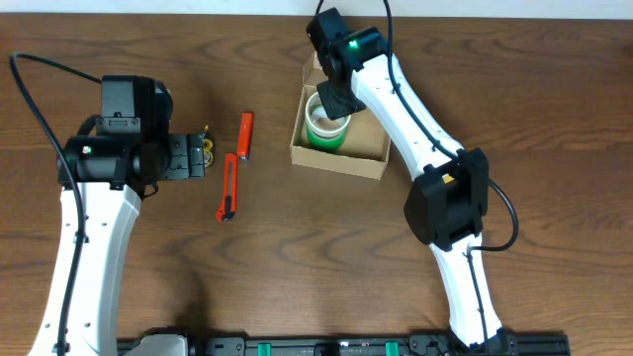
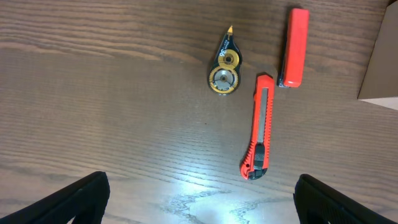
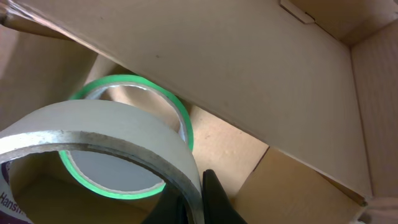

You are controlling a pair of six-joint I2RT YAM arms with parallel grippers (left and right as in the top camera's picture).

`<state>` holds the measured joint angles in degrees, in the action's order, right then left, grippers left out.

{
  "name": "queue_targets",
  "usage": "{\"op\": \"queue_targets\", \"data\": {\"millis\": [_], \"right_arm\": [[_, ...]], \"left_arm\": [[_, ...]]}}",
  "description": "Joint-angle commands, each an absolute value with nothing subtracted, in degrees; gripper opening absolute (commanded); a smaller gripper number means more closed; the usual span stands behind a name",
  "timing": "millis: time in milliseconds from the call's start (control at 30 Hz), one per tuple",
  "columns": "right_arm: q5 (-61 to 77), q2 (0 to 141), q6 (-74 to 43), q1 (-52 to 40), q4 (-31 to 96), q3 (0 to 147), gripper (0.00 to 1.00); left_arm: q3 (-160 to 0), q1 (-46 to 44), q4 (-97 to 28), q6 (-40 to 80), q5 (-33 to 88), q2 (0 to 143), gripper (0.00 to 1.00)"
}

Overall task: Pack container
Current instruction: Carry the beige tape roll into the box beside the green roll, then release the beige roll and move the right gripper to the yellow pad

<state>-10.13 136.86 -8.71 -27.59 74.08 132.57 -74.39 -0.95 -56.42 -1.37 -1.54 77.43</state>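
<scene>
To get the white roll onto the flat green tape roll, my right gripper will bring it down into the container (image 1: 361,148) first, then release its rim.
The tan cardboard container (image 1: 361,148) stands open at the table's back middle; its inside walls fill the right wrist view (image 3: 249,74). A green tape roll (image 1: 324,134) lies inside it and also shows in the right wrist view (image 3: 180,115). My right gripper (image 1: 334,99) is over the container, shut on the rim of a white tape roll (image 3: 93,127) held above the green one. My left gripper (image 2: 199,199) is open and empty over bare table, near a red box cutter (image 2: 261,127), a correction tape dispenser (image 2: 225,65) and a red stapler-like bar (image 2: 293,46).
In the overhead view the box cutter (image 1: 228,188), the red bar (image 1: 245,136) and the dispenser (image 1: 206,143) lie left of the container, beside my left gripper (image 1: 183,158). The container's flap lid (image 1: 312,69) stands up at its back left.
</scene>
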Motion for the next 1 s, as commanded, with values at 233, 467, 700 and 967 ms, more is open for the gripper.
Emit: {"op": "queue_targets", "data": {"millis": [233, 467, 700, 967], "right_arm": [[-11.11, 138.1, -8.99, -27.44, 72.77, 131.13, 0.01], [-10.96, 139.74, -9.37, -27.35, 72.14, 131.13, 0.1], [-10.9, 139.74, -9.37, -27.44, 71.55, 131.13, 0.27], [-10.7, 133.38, -9.37, -27.49, 73.71, 132.51, 0.24]], "left_arm": [[-75.59, -0.71, -56.58, -1.74, -1.91, 77.52, 0.95], [-75.59, -0.71, -56.58, -1.74, -1.91, 77.52, 0.95], [-75.59, -0.71, -56.6, -1.76, -1.91, 77.52, 0.95], [-75.59, -0.71, -56.6, -1.74, -1.91, 77.52, 0.95]]}}
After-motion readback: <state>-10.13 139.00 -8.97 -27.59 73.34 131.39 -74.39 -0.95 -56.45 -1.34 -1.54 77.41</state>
